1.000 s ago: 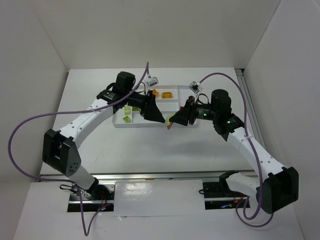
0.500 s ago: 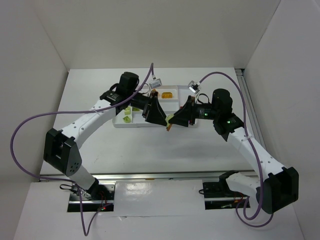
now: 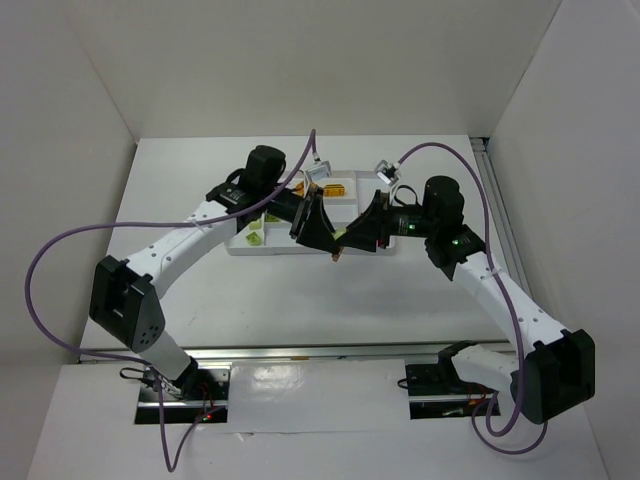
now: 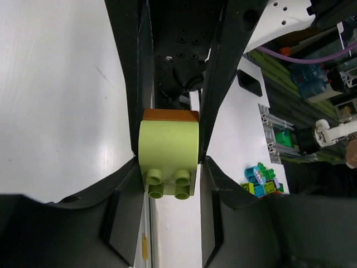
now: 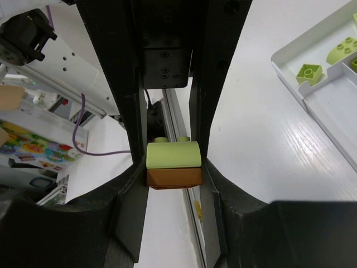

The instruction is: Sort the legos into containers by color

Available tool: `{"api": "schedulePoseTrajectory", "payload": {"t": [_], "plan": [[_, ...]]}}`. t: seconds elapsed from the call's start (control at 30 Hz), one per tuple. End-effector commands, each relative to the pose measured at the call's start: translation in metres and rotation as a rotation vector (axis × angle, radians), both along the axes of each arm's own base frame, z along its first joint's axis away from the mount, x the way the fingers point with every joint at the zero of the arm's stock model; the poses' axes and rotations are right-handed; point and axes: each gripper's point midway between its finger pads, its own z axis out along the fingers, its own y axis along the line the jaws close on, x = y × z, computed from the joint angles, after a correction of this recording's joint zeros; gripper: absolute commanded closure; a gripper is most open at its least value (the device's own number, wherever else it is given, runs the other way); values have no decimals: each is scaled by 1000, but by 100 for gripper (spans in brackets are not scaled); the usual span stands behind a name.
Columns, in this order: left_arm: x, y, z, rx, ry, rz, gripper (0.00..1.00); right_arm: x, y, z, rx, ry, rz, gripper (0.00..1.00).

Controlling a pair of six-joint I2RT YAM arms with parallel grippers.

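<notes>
I will pull the matching brick off the orange brick, then release it in the green legos' compartment (image 3: 254, 228), left of my left gripper in the top view.
A two-brick lego stack, light green (image 4: 168, 148) on orange (image 5: 174, 177), hangs between both grippers just in front of the white tray (image 3: 290, 247). My left gripper (image 4: 170, 167) is shut on the green brick's stud end. My right gripper (image 5: 174, 174) is shut on the orange brick from the opposite side. In the top view the two grippers, left (image 3: 325, 238) and right (image 3: 347, 241), meet tip to tip. Loose green legos (image 5: 308, 71) lie in a tray compartment, and an orange one (image 3: 335, 188) lies in a far compartment.
White walls (image 3: 80, 110) enclose the table on three sides. Purple cables (image 3: 60, 250) loop out beside both arms. A heap of coloured bricks (image 4: 260, 181) lies off the table, beyond the aluminium rail.
The left gripper has swung right up to the stack held by the right gripper, and its jaws have closed from wide open onto the green brick. The right arm shifted slightly left.
</notes>
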Motion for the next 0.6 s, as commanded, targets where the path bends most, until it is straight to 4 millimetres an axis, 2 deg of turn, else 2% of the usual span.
{"api": "schedulePoseTrajectory", "payload": {"t": [0.0,0.03,0.13,0.17,0.3,0.33,0.4,0.43,0.47,0.5,0.57], "plan": [[-4,-4,26,-72,-75,-46,70,13,0,11,14,-60,-38,83],[-4,-4,26,-72,-75,-46,84,12,0,10,11,-51,-38,83],[-1,-2,26,-71,-75,-37,100,13,-1,12,13,-60,-50,81],[0,1,23,-70,-65,-35,100,12,-1,12,15,-51,-51,80],[-3,2,27,-82,-79,-48,100,12,0,10,14,-33,-42,59],[2,4,26,-78,-82,-29,100,12,0,9,11,-25,-42,56],[5,6,26,-77,-82,-20,100,13,-2,14,15,-45,-68,53],[5,6,26,-77,-82,-20,100,12,-2,10,14,-24,-69,51],[5,6,26,-77,-82,-20,100,13,-5,10,20,-27,-80,45],[6,9,29,-81,-91,-11,100,13,-5,14,31,-39,-81,43],[4,9,27,-81,-80,-20,100,14,-7,12,34,-24,-83,43]]}}
